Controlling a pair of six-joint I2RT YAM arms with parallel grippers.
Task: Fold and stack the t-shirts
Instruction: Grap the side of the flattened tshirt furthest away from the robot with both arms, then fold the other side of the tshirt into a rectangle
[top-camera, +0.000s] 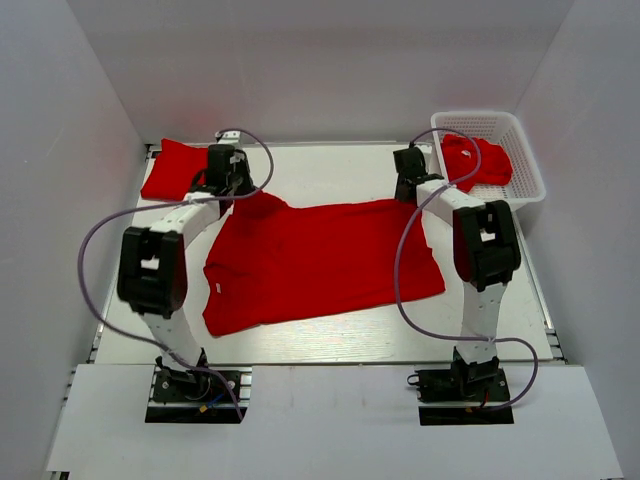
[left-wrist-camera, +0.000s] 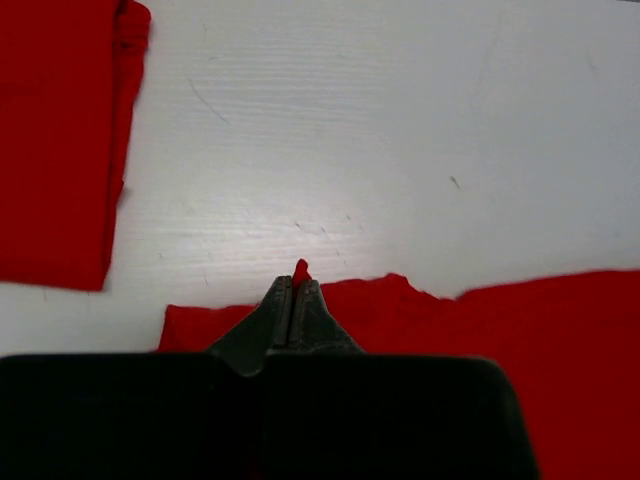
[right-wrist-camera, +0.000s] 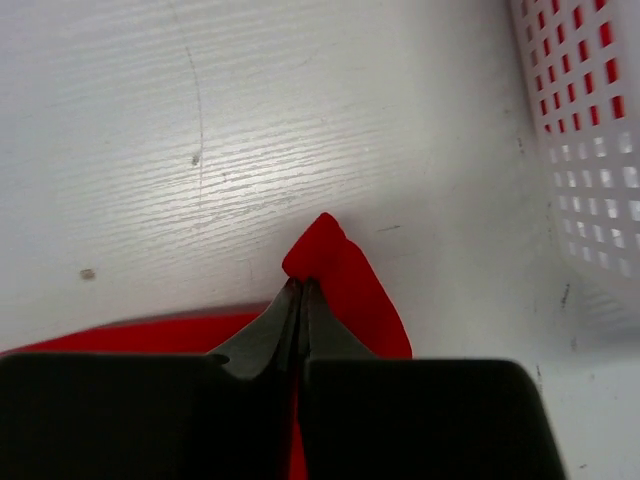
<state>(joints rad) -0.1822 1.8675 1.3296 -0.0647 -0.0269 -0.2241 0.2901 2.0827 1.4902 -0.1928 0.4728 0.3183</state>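
The left gripper needs to move back and carry the pinched far edge over the red t-shirt (top-camera: 320, 260) to its near edge, since the far side of the cloth is still not folded in.
A red t-shirt (top-camera: 320, 260) lies spread flat in the middle of the table. My left gripper (top-camera: 235, 192) is at its far left corner, jaws shut on the cloth edge, and a red tip pokes out past the left gripper (left-wrist-camera: 296, 284) in the left wrist view. At the far right corner my right gripper (top-camera: 408, 190) is shut on the cloth; the right wrist view shows the pinched corner (right-wrist-camera: 345, 285) bunched up at the right gripper (right-wrist-camera: 302, 286). A folded t-shirt (top-camera: 170, 170) lies at the back left. Another t-shirt (top-camera: 478, 160) lies crumpled in the basket.
The white mesh basket (top-camera: 480, 117) stands at the back right, close beside my right gripper; its wall (right-wrist-camera: 590, 130) fills the right side of the right wrist view. The folded t-shirt (left-wrist-camera: 55, 140) lies just left of my left gripper. Grey walls enclose the table.
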